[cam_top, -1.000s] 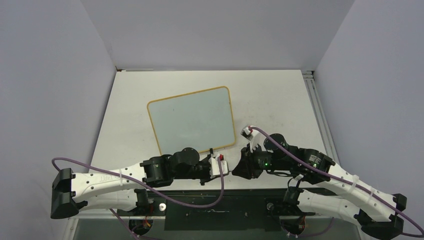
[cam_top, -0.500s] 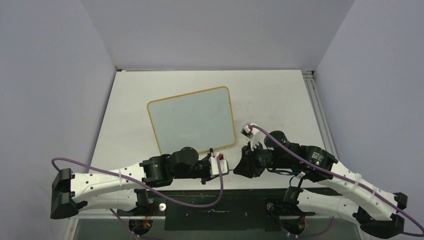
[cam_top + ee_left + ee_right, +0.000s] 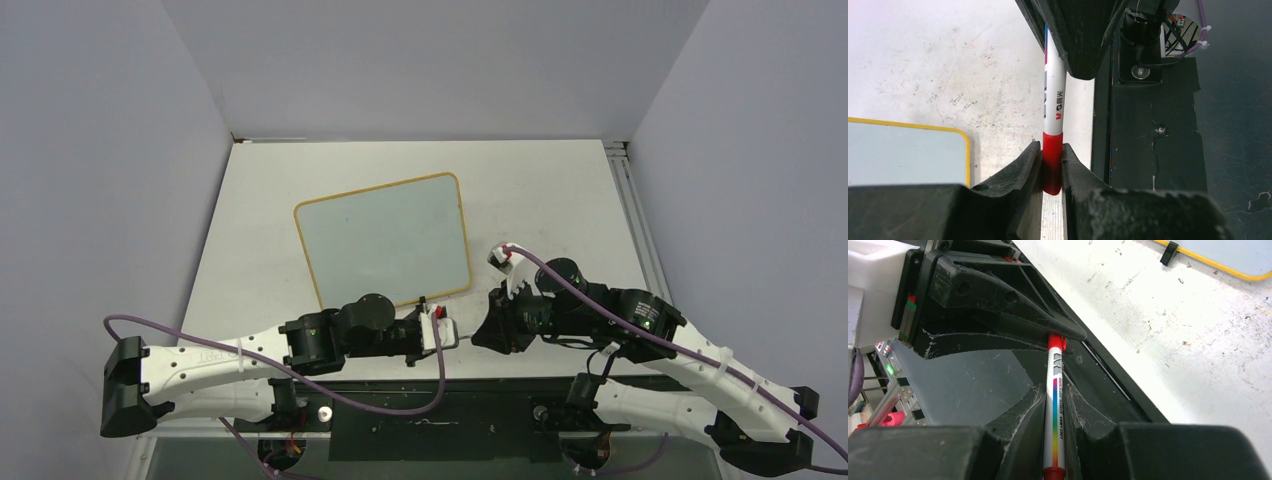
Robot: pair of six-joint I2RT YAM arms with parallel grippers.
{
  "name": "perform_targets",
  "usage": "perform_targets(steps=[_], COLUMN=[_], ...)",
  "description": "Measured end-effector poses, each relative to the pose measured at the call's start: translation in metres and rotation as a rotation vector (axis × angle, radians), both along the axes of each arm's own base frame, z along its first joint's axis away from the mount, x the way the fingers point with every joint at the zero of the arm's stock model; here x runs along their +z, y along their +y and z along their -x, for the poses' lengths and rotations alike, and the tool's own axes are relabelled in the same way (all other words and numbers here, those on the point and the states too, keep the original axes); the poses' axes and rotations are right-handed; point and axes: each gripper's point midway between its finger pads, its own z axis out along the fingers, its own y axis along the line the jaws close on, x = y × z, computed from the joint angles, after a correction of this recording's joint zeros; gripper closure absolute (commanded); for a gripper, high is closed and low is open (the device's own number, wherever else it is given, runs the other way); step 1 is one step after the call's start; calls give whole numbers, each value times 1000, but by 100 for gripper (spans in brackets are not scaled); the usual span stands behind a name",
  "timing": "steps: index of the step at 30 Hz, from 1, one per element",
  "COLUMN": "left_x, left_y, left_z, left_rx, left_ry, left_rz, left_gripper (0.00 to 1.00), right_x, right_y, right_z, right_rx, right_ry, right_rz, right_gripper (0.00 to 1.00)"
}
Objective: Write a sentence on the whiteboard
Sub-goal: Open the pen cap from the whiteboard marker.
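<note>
The bare tabletop lies below my left gripper, clear of the whiteboard, so my gripper should next tip downward and lower to release the red cap (image 3: 1052,162) there.
The whiteboard (image 3: 385,240), with a yellow frame and a pale face, lies tilted on the table, and I see no red sentence on it. A white marker (image 3: 1054,95) with a rainbow stripe spans between both grippers near the table's front edge. My left gripper (image 3: 1052,150) is shut on the marker's red cap (image 3: 1052,162). My right gripper (image 3: 1054,392) is shut on the marker's barrel (image 3: 1055,415). In the top view, the left gripper (image 3: 452,336) and right gripper (image 3: 478,338) face each other tip to tip just below the board's near right corner.
A black clip foot (image 3: 1168,253) sits on the board's near edge. The dark base plate (image 3: 440,410) with cables runs along the front edge below the grippers. The scuffed white tabletop (image 3: 560,200) extends right of the board, with a rail (image 3: 630,210) along its right side.
My right gripper has drawn slightly to the right, away from the left gripper. A short piece of marker now shows between them. The left arm has stayed still.
</note>
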Motion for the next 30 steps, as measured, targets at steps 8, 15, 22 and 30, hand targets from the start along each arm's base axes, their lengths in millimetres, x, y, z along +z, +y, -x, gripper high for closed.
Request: perform_targets(steps=[8, 15, 22, 30], left_x=[6, -63, -92, -80], left_y=[-3, 38, 64, 66], left_z=[-1, -16, -18, -19], left_rx=[3, 116, 158, 169], left_ry=[-15, 15, 24, 13], left_rz=[23, -242, -382, -339], left_gripper=[100, 100, 100, 100], right_x=[6, 32, 46, 38], right_y=[-3, -16, -24, -26], right_z=[0, 8, 14, 14], right_rx=[-6, 8, 12, 8], right_ry=[-10, -43, -62, -49], right_rz=[0, -43, -74, -45], right_gripper=[95, 95, 95, 95])
